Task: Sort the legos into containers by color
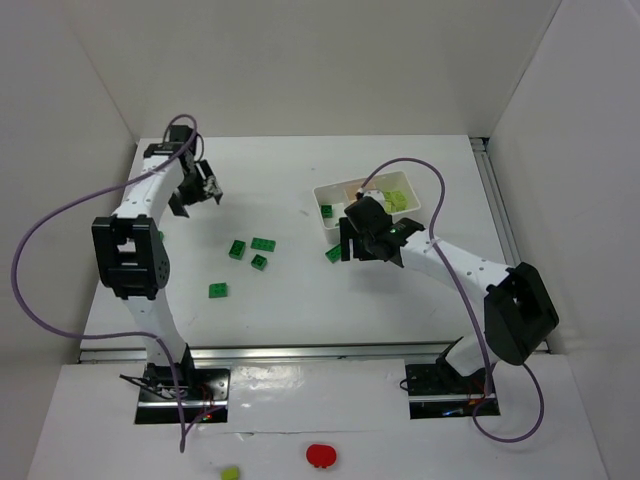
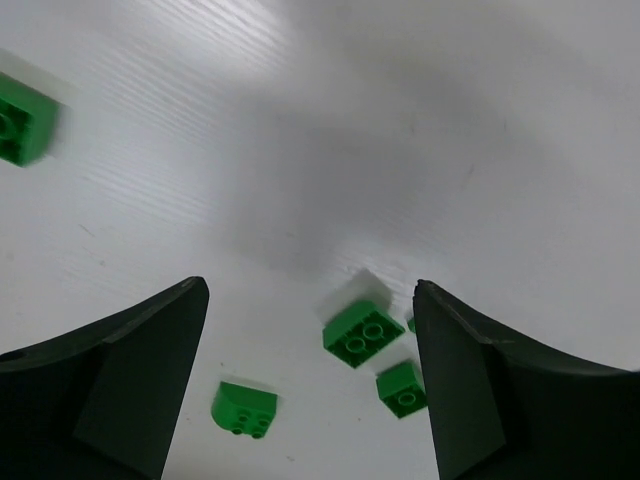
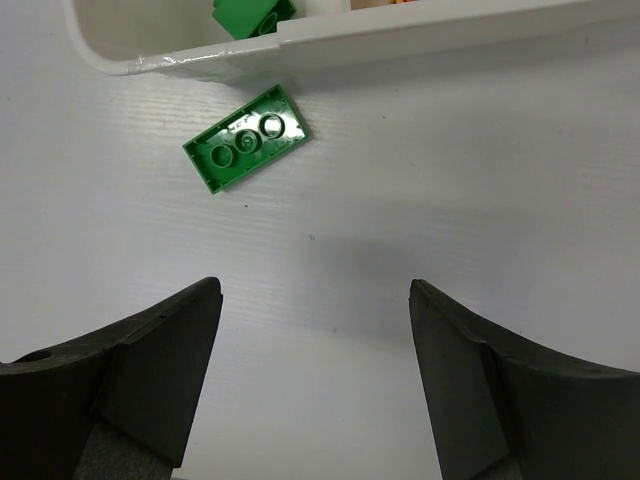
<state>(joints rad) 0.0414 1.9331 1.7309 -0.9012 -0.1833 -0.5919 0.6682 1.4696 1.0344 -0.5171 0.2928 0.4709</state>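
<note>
The cluster's closest green lego sits skewed to my fingers, so I will next turn my left gripper and move it down, back and to the right in the top view onto that lego.
Several dark green legos lie loose on the white table: three in a cluster (image 1: 254, 251), one nearer the front (image 1: 217, 290) and one by the left arm. In the left wrist view five of them (image 2: 363, 332) show ahead of the open, empty left gripper (image 2: 310, 290), which hovers at the far left (image 1: 211, 187). A flat green lego (image 3: 246, 150) lies upside down just outside the white tray (image 3: 300, 40). My right gripper (image 3: 315, 285) is open and empty, close to it (image 1: 346, 243). The tray (image 1: 330, 190) holds a green lego (image 1: 326, 211), pale yellow-green ones (image 1: 397, 201) and orange ones.
White walls enclose the table at the back and on both sides. A red round object (image 1: 321, 455) and a small yellow-green piece (image 1: 230, 473) lie on the front ledge, beyond the arm bases. Purple cables loop from both arms.
</note>
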